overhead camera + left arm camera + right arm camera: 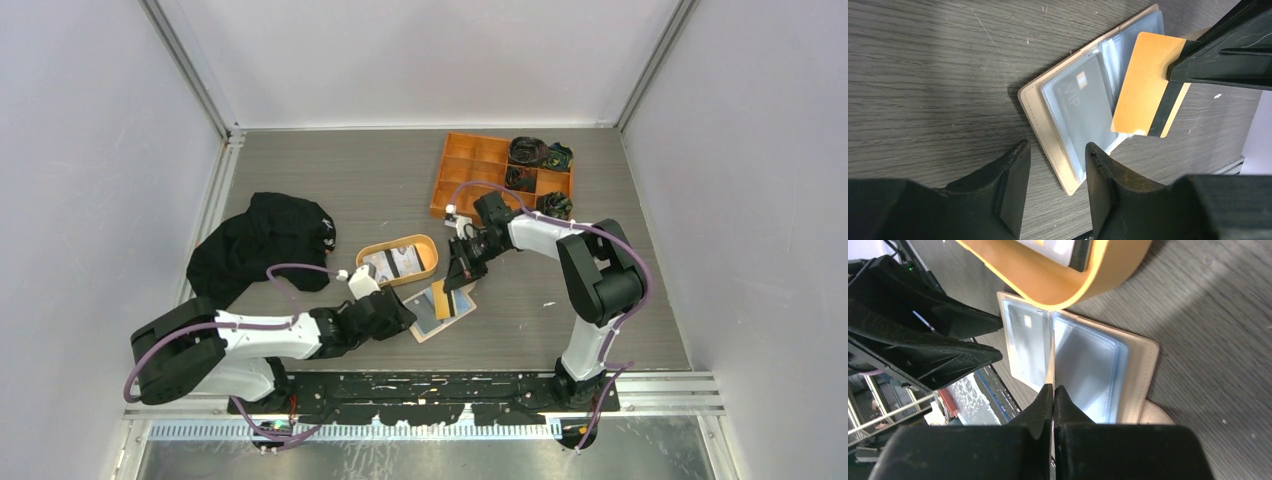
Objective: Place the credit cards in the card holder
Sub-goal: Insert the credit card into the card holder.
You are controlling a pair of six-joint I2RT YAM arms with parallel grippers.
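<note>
Next, my right gripper should bring the card down and into line with the holder's middle fold [1052, 324] before it releases, since the card's edge is still askew to that fold.
The beige card holder [428, 322] [1048, 130] [1138, 375] lies open on the table, clear sleeves up. A grey credit card marked VIP [1088, 100] sits in its left sleeve. My right gripper [462, 272] [1053, 388] is shut on an orange credit card with a black stripe [1143, 85] [1051, 365]. It holds that card edge-down just above the holder's middle fold. My left gripper [405, 318] [1057, 147] is open beside the holder's near left corner, with that corner showing in the gap and nothing gripped.
An oval orange-tan tray [398, 260] [1058, 285] with more cards stands just behind the holder. An orange compartment box [480, 165] with dark items is at the back right. A black cloth [265, 240] lies at the left.
</note>
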